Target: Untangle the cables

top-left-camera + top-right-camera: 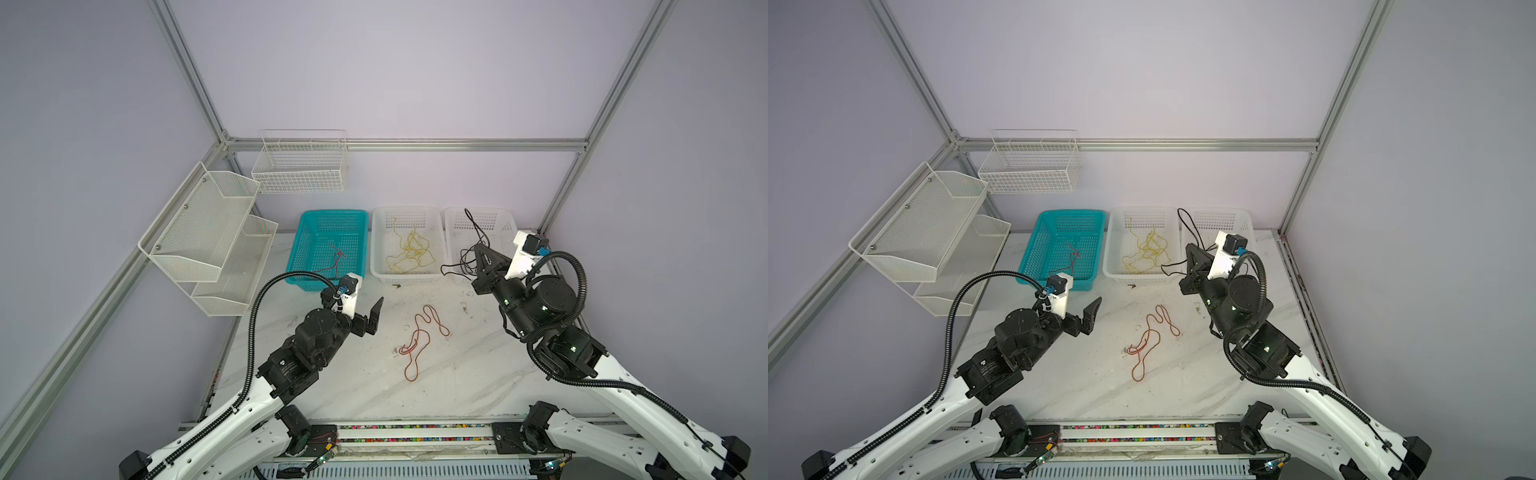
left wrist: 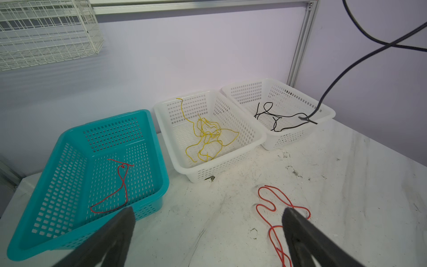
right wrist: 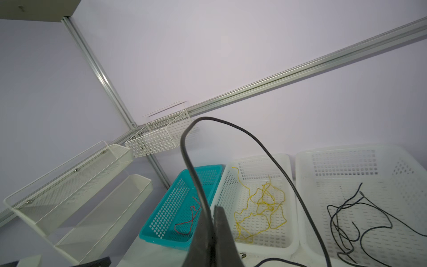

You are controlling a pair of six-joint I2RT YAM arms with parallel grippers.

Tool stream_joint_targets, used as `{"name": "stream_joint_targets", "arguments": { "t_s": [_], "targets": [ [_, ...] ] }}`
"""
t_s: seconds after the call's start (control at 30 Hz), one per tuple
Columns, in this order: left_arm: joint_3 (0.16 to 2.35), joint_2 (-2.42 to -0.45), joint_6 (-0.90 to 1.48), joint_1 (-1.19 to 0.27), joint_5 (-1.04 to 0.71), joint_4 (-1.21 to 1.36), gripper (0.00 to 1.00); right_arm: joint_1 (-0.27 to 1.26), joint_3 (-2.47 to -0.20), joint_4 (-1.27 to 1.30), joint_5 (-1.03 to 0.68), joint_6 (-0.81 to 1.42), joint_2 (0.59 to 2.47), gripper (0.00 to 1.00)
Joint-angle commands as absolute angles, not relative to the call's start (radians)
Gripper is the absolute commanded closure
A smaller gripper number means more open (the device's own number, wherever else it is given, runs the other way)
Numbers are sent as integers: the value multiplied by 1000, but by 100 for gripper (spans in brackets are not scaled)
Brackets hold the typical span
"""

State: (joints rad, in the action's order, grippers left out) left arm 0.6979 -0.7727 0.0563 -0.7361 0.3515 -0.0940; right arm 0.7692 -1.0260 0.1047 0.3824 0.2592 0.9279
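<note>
The right gripper reaches outward over the white basket already holding black cable [image 1: 488, 229] [image 3: 362, 209] next, as it sits outward and below. It then lowers and releases this matching cable inside.
A red-orange cable [image 1: 419, 336] [image 1: 1152, 336] [image 2: 275, 208] lies looped on the marble table in the middle. My left gripper [image 1: 366, 306] [image 1: 1082, 306] [image 2: 209, 222] hovers just left of it, wide open and empty. One thin red cable [image 2: 122, 182] rests in the teal basket [image 1: 305, 232]. Yellow cables [image 1: 409, 251] [image 2: 208, 136] sit tangled in the middle white basket [image 1: 380, 249]. My right gripper [image 1: 478, 247] [image 3: 211, 208] is shut on a black cable [image 3: 187, 161] [image 2: 327, 94] over the right white basket [image 1: 505, 224], which holds more black cable [image 3: 346, 219].
Two white mesh shelves [image 1: 208, 232] hang on the left wall and a wire basket [image 1: 301, 166] on the back wall. Aluminium frame posts stand at both back corners. A black cable end hangs at the right basket's front rim.
</note>
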Motion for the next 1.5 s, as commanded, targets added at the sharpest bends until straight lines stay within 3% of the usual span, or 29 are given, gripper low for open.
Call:
{"name": "stream_joint_targets", "arguments": {
  "t_s": [0.0, 0.1, 0.3, 0.6, 0.87, 1.47],
  "targets": [
    [629, -768, 32, -731, 400, -11, 0, 755, -1090, 86, 519, 217, 986, 100],
    [623, -773, 34, -731, 413, -4, 0, 695, -1131, 98, 492, 214, 1037, 100],
    [628, -769, 23, -732, 435, -12, 0, 458, -1209, 84, 262, 335, 1133, 100],
    [626, -773, 18, -731, 411, -16, 0, 331, -1343, 90, 234, 383, 1329, 100],
    [623, -769, 19, -731, 398, -17, 0, 266, -1409, 116, 223, 416, 1497, 100],
    [623, -779, 21, -731, 367, -20, 0, 217, -1316, 91, 143, 582, 1688, 100]
  ]
}}
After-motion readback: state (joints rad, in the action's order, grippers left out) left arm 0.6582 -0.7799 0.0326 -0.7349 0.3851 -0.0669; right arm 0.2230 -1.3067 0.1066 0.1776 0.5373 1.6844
